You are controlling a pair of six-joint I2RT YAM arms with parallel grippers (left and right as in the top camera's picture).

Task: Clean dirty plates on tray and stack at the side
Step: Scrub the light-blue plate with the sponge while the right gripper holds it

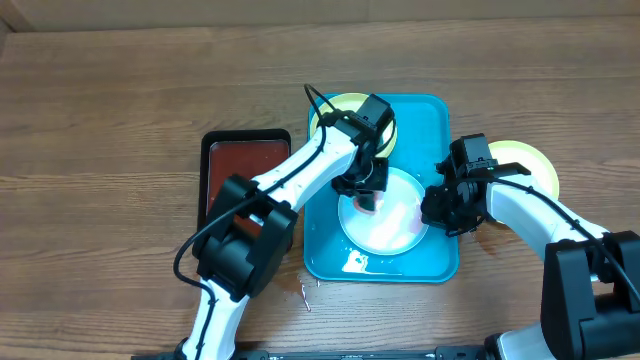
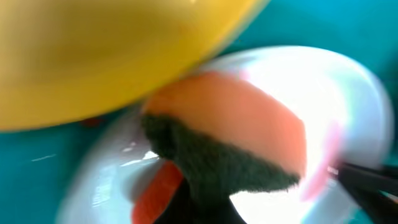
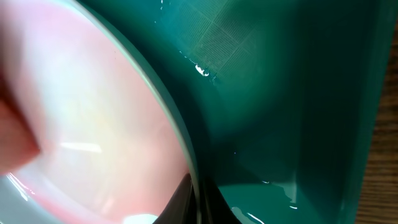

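Observation:
My left gripper lifts off the plate next, lowers the sponge into the black tray (image 1: 241, 168) with reddish liquid and releases it there. The tray lies left of my left gripper in the overhead view.
A light-blue rimmed plate (image 1: 392, 228) lies in the turquoise tray (image 1: 440, 265). My left gripper (image 1: 367, 195) is shut on an orange sponge with a dark green scrub side (image 2: 236, 134) and presses it onto this plate (image 2: 348, 93). My right gripper (image 1: 437, 212) is shut on the plate's right rim, which runs between its fingers (image 3: 198, 199); the plate's centre (image 3: 93, 124) looks pinkish. A yellow-green plate (image 1: 340, 106) lies at the tray's back, partly under the left arm, and shows blurred in the left wrist view (image 2: 112, 56). Another yellow-green plate (image 1: 530, 165) lies on the table right of the tray.
A smaller black-rimmed dark-red tray (image 1: 240, 165) stands just left of the turquoise tray. Wet streaks shine on the tray floor (image 1: 355, 262). A small wet streak (image 1: 305, 293) shines on the wood in front of the tray.

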